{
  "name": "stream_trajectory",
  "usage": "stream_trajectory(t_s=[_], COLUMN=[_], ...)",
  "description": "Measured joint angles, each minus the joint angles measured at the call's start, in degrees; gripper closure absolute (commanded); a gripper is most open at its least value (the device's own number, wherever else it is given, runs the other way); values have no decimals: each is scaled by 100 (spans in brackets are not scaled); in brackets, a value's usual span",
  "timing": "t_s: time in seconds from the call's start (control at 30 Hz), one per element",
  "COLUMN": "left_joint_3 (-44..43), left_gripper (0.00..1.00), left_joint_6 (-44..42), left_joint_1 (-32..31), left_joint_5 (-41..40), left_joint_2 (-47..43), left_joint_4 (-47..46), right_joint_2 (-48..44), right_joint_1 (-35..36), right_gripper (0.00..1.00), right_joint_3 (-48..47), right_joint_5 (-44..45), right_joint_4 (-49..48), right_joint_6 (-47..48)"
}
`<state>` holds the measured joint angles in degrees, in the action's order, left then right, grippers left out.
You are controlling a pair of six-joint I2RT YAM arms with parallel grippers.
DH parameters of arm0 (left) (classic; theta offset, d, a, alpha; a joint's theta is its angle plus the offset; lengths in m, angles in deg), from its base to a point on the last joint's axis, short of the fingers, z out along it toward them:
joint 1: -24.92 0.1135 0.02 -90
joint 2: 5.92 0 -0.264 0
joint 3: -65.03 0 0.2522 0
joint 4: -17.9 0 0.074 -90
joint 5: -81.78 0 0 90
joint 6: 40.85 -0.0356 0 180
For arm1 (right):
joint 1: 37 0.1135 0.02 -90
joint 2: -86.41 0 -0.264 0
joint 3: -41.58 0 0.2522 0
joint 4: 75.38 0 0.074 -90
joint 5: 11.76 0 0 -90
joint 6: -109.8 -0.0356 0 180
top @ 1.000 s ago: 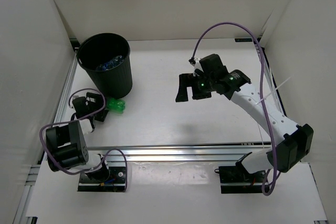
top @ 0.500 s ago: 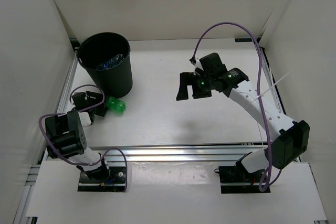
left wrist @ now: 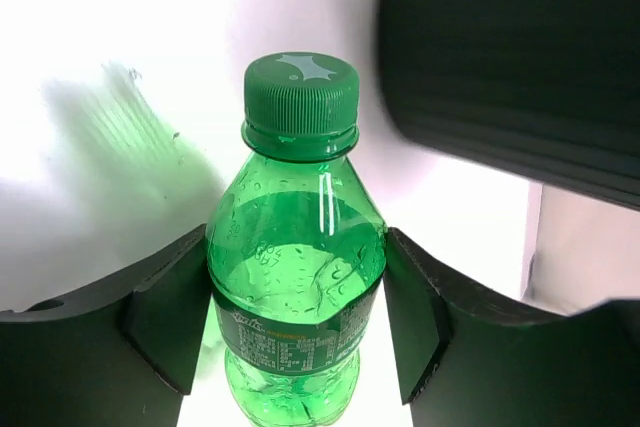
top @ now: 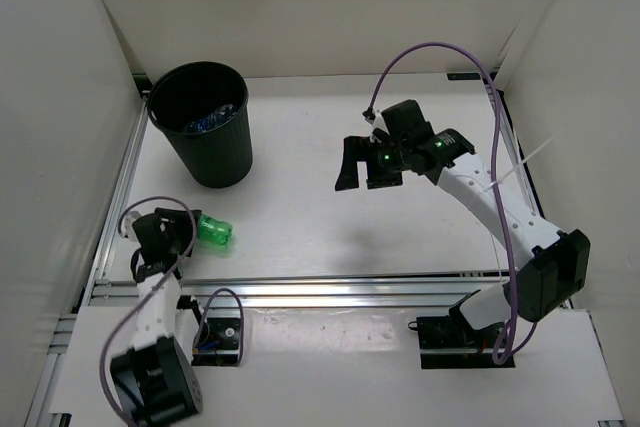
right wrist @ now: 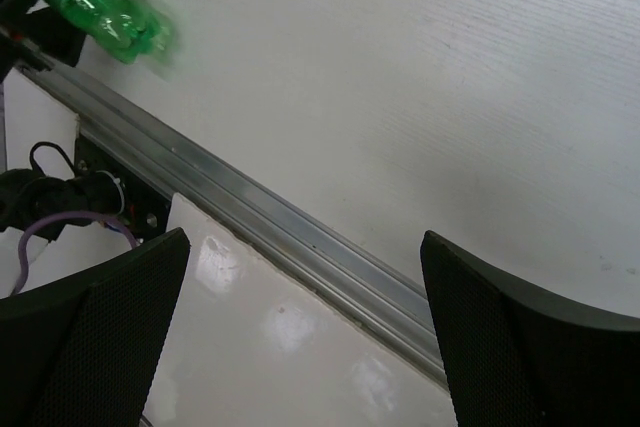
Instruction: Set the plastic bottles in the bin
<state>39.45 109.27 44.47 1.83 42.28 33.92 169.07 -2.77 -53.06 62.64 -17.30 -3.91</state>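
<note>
My left gripper will next lift the green bottle [top: 216, 231] outward over the bin's rim and let go of it inside, because the black bin's open top [top: 198, 99] is outward and higher.
The bright green plastic bottle [left wrist: 297, 287] sits between both fingers of my left gripper [left wrist: 297, 322], which is shut on its labelled body, cap pointing back toward the wrist camera. From above, the left gripper [top: 190, 232] holds this green bottle [top: 216, 231] near the table's front left, well short of the black bin [top: 215, 159]. Clear bottles with blue labels [top: 210, 123] lie inside the bin. The bin's dark wall [left wrist: 520, 57] fills the upper right of the left wrist view. My right gripper [top: 365, 162] hangs open and empty above mid-table, and the green bottle [right wrist: 110, 7] shows blurred in its view.
White walls enclose the table on three sides. An aluminium rail [top: 330, 287] runs along the front edge, also seen as the rail [right wrist: 250, 217] under the right gripper [right wrist: 300, 317]. Purple cables loop from both arms.
The left gripper closed on the green bottle beside the bin and drew it back toward the front edge. The right arm has barely moved.
</note>
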Motion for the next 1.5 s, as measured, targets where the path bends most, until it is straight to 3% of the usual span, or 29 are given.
stream_trajectory(t_s=[0.1,0.33,0.5,0.7,0.77,0.83,0.87,1.03,1.17,1.33,1.5], left_joint_3=[-293,-2868,-5211,-7670,-8247,-8666,-8782,-8821,-8553,-7329,-5095], left_gripper=[50,52,52,50,42,23,0,0,0,0,0], left_joint_6=[-184,-350,-765,-1384,-1565,-1722,-1808,-2203,-2566,-3143,-3425], left_joint_1=[13,-2,-2,-151,-326,-522,-614,-984,-1117,-1117,-1281], left_joint_5=[-393,-713,-815,-922,-940,-935,-927,-881,-1029,-1563,-2564], left_joint_2=[-859,-562,509,2446,3062,3617,3845,4284,3875,2297,284], left_joint_4=[887,1923,1996,1836,1834,1818,1827,2055,2083,1947,1812], right_joint_2=[-2,-15,-15,-111,-181,-236,-249,17,133,-9,-389], right_joint_1=[83,463,656,660,660,660,656,557,365,-28,-511], right_gripper=[0,0,0,0,0,0,0,0,0,0,0], right_joint_3=[7,208,282,452,494,494,487,-59,-483,-675,-695], right_joint_5=[44,133,219,450,549,699,748,813,817,817,1263], right_joint_4=[-4,-127,-166,-280,-240,-227,-203,439,664,855,918], right_joint_6=[-33,-109,-168,-267,-282,-293,-299,-328,-332,-330,-323])
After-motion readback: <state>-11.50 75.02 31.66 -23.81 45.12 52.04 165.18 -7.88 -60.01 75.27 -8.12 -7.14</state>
